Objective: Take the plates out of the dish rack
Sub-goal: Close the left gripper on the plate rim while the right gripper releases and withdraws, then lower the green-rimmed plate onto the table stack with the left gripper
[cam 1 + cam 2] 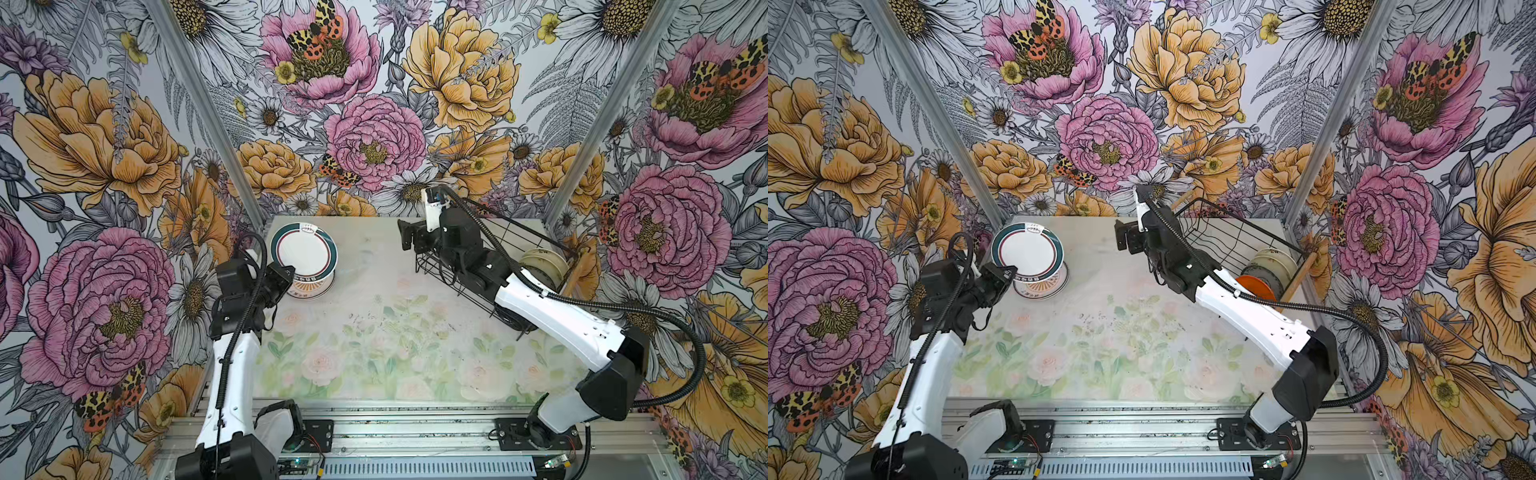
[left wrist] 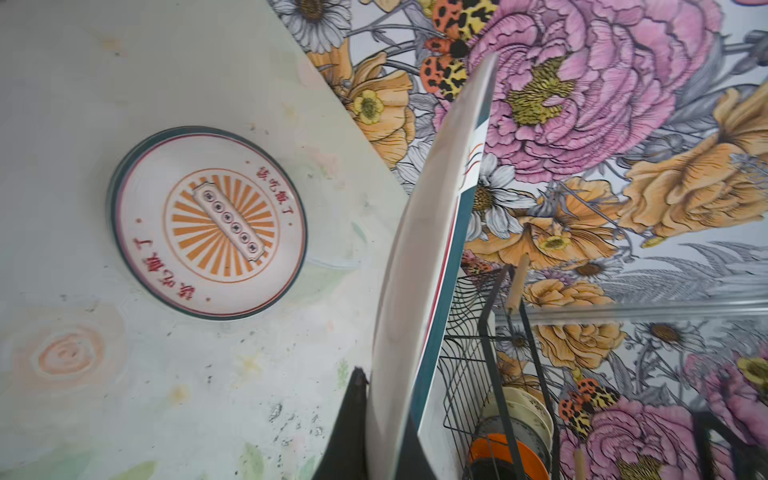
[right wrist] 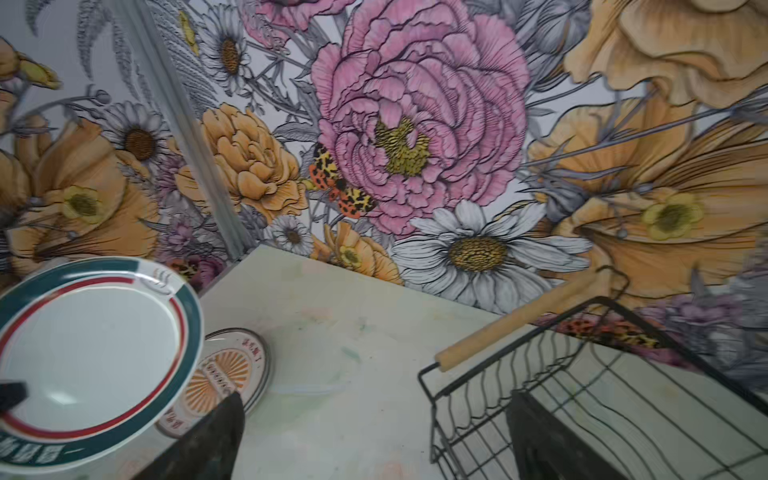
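Observation:
The orange-sunburst plate is below my left gripper. I need to lower the gripper next, lay the white plate flat onto the orange-sunburst plate [image 1: 312,285] [image 2: 209,224] and let go of the white plate's rim.
My left gripper [image 2: 386,407] is shut on the rim of a white plate with a teal rim and red ring [image 1: 303,253], tilted above the table's back left. Just under it lies a stack of plates topped by an orange-sunburst plate [image 2: 208,224]. The black wire dish rack [image 1: 1237,232] stands at the back right. Cream plates [image 1: 1273,259] and an orange plate [image 1: 1256,286] stand on edge at its right end. My right gripper [image 3: 374,436] is open and holds nothing; it hovers at the rack's left end [image 1: 432,266].
Floral walls close in the table [image 1: 395,332] at the back and both sides, with metal posts [image 1: 216,124] in the corners. One wooden rack handle [image 3: 519,320] lies close to my right gripper. My right forearm [image 1: 540,307] crosses over the rack's front.

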Available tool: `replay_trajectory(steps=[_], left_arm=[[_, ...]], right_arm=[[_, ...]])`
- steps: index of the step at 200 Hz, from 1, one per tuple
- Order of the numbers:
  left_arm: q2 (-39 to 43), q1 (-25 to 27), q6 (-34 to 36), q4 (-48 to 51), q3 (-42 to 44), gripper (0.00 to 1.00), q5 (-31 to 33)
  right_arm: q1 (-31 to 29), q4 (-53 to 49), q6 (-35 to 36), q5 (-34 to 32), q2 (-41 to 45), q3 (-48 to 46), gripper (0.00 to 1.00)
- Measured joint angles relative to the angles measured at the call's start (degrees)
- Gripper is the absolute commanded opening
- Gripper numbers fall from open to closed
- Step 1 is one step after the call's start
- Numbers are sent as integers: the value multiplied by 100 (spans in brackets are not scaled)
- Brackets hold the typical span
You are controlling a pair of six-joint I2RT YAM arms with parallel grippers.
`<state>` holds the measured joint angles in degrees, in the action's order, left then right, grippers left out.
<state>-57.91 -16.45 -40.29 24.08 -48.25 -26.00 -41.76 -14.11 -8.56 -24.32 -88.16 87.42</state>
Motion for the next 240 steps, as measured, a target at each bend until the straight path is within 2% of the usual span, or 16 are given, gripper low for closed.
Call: replay_trajectory(steps=[17, 31, 55, 75, 140, 240], left_arm=[[-212, -55, 0, 166, 61, 0, 378], [-448, -68, -24, 164, 122, 0, 605], [-1001, -68, -87, 136, 129, 0, 894], [-1401, -68, -151, 98, 129, 0, 1014], [-2212, -72, -343, -382, 109, 0, 951], [-2686, -74, -634, -1021, 109, 5, 614]], right_arm=[[55, -63, 485, -1130, 26, -61, 100], [111, -136, 686, -1759, 26, -225, 99], [175, -299, 868, -2583, 24, -553, 99], [214, -361, 916, -2968, 24, -739, 100], [361, -505, 905, -3047, -131, -970, 99], [376, -693, 719, -2612, -284, -970, 99]])
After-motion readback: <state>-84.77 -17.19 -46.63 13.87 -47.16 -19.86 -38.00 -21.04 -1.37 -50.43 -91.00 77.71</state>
